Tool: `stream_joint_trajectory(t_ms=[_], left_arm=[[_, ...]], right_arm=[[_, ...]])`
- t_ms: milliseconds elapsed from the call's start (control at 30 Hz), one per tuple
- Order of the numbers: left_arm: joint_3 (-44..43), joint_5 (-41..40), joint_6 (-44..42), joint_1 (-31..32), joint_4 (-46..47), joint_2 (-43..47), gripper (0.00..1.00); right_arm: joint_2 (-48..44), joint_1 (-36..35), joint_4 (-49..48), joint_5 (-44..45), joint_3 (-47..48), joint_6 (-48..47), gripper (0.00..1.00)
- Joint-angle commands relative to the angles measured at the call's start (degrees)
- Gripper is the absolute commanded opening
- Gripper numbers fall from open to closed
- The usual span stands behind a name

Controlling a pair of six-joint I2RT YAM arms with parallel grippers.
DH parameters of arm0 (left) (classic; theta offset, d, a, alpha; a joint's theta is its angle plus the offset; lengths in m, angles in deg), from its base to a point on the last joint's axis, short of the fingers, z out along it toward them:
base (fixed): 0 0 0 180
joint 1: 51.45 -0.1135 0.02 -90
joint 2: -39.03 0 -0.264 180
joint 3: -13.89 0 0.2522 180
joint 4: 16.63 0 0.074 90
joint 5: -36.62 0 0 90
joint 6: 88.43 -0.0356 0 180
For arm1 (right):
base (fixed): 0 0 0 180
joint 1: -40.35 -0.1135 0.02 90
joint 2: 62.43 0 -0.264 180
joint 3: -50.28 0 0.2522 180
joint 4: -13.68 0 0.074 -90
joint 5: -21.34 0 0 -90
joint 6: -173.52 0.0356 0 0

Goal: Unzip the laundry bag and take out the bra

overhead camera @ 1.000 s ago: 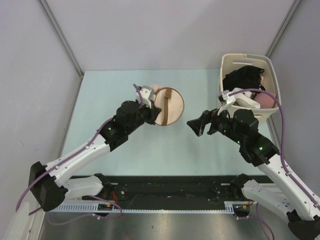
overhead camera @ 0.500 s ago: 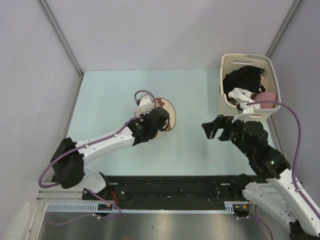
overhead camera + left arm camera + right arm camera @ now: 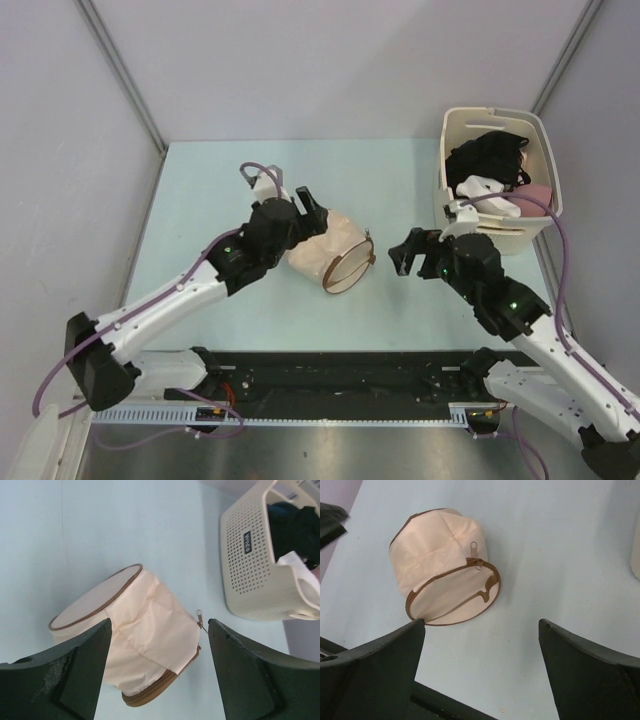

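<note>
My right gripper moves down and to the left in the top view next, onto the exposed edge of the laundry bag's zipper rim beside the zipper pull.
The laundry bag (image 3: 330, 255) lies on its side on the pale blue table, a cream drum with brown zipper trim. Its round end with the brown motif (image 3: 487, 587) faces my right gripper. The zipper pull (image 3: 473, 547) rests on top by the rim, which looks zipped shut. My left gripper (image 3: 303, 212) hovers just behind and above the bag (image 3: 145, 640), open, with nothing held. To the bag's right my right gripper (image 3: 400, 252) stands wide open, pointing at the bag (image 3: 440, 565) and apart from it. The bra is out of view.
A rigid cream perforated basket (image 3: 497, 222) stands at the back right with dark and pink clothes in it, and it shows in the left wrist view too (image 3: 255, 580). Grey walls close in the table. A black rail runs along the near edge (image 3: 330, 375).
My left gripper has opened and let go of the bag. The bag has gone from standing on end to lying on its side. My right gripper has shifted down.
</note>
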Motion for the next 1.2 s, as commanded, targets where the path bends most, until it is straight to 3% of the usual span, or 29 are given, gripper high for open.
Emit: stream_joint_trajectory(t_ms=[0, 233, 267, 367, 533, 733, 933, 1033, 1100, 1167], left_arm=[[-2.95, 2.23, -7.13, -2.49, -1.55, 6.40, 0.82], [-0.66, 8.46, -15.38, -5.05, -3.24, 8.78, 0.81], [-0.22, 13.08, -18.87, -5.05, -2.45, 8.34, 0.81], [0.83, 17.25, -20.49, -4.97, -4.72, 4.30, 0.80], [2.51, 15.51, -21.62, -5.40, -4.03, 3.24, 0.82], [-4.77, 16.65, -33.56, -10.23, -6.66, -5.53, 0.85], [-5.85, 20.59, -33.33, -14.45, -7.46, -7.05, 0.84], [-3.83, 22.18, -32.27, -15.42, -5.88, -4.15, 0.85], [-3.65, 22.36, -31.74, -16.04, -6.22, -2.92, 0.85], [-3.82, 22.45, -31.39, -16.74, -7.10, -2.30, 0.85]], right_arm=[[4.06, -3.19, -9.81, 4.82, 0.06, 3.21, 1.00], [9.78, -8.55, -12.72, 10.54, -0.03, 7.26, 1.00], [10.65, -8.12, -12.90, 10.02, 0.05, 7.70, 0.99], [12.58, -5.40, -13.34, 6.51, 1.19, 13.73, 1.00], [17.15, -6.09, -13.25, 11.24, 1.90, 29.47, 0.98], [24.62, -16.01, -21.42, 19.24, 2.25, 37.82, 1.00], [30.16, -16.11, -22.13, 21.44, 2.69, 44.00, 0.99], [32.36, -15.85, -23.52, 21.97, 3.65, 42.60, 0.90], [34.91, -15.85, -25.37, 21.88, 4.27, 38.30, 0.74], [37.10, -15.67, -26.07, 21.10, 5.77, 34.45, 0.64]])
